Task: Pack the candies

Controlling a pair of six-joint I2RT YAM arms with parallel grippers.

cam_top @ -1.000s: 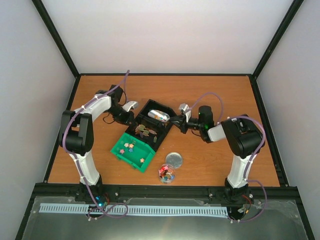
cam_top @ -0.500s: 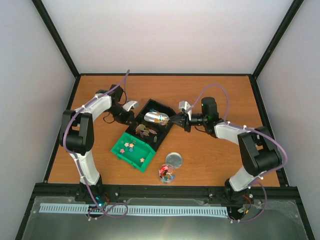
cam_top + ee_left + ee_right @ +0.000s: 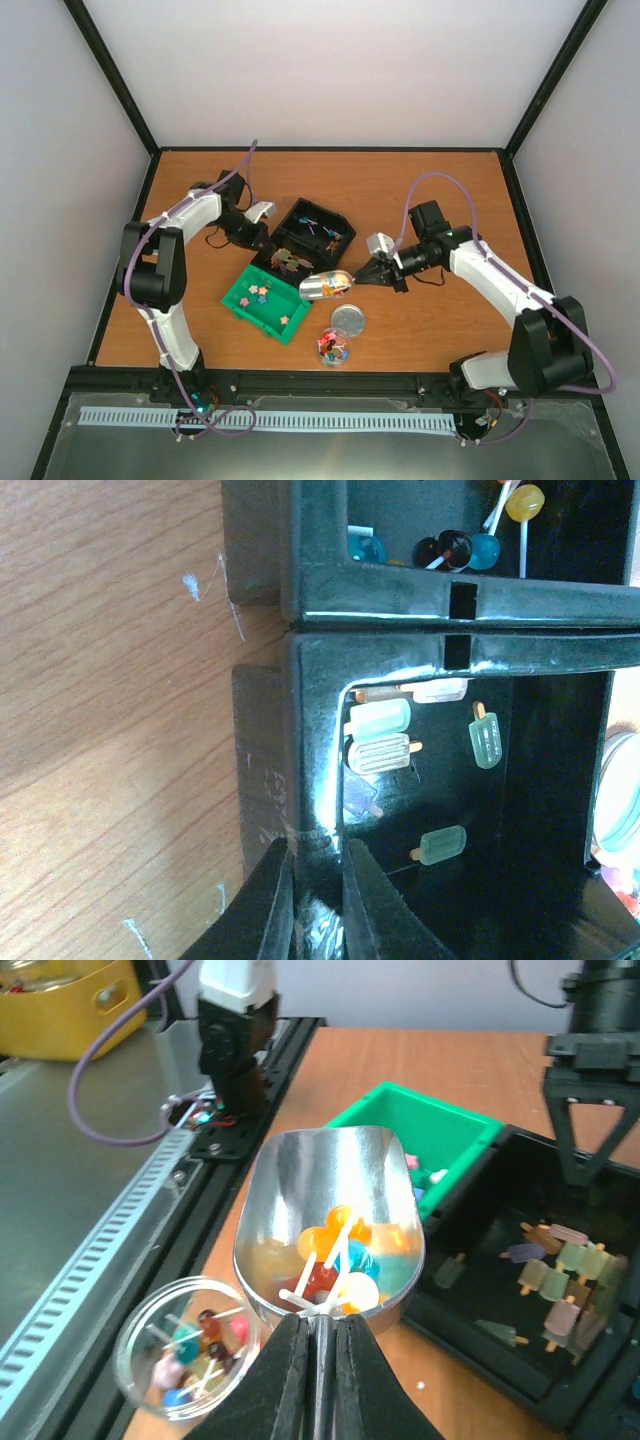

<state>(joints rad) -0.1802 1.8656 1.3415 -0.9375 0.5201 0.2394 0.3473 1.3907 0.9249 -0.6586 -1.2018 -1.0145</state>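
Note:
My right gripper tips the scoop (image 3: 325,286) over the clear jar next, since lollipops lie in it. Then the gripper lowers outward onto bare tabletop (image 3: 372,222) beside the black tray and releases the scoop.
Tiny star-shaped candies (image 3: 262,293) lie in the green tray (image 3: 238,301). My right gripper (image 3: 372,272) is shut on the handle of a silver scoop (image 3: 325,286). In the right wrist view the gripper (image 3: 318,1360) holds the scoop (image 3: 330,1210) level, with several small round lollipops (image 3: 345,1260) in it, just above and beside a clear jar (image 3: 185,1360) that holds more lollipops. My left gripper (image 3: 266,238) is shut on the wall of the black tray (image 3: 318,810), where it shows in the left wrist view (image 3: 318,905).
The round silver lid (image 3: 348,320) lies on the table between the scoop and the jar (image 3: 334,347). The black tray (image 3: 300,212) has lollipops in its far compartment and popsicle-shaped pieces (image 3: 565,1260) in its near one. The green tray (image 3: 425,1125) touches it.
My right arm has drawn the loaded scoop out of the black tray's far compartment and carried it toward the near side, over the table by the lid and jar. The left arm has not moved.

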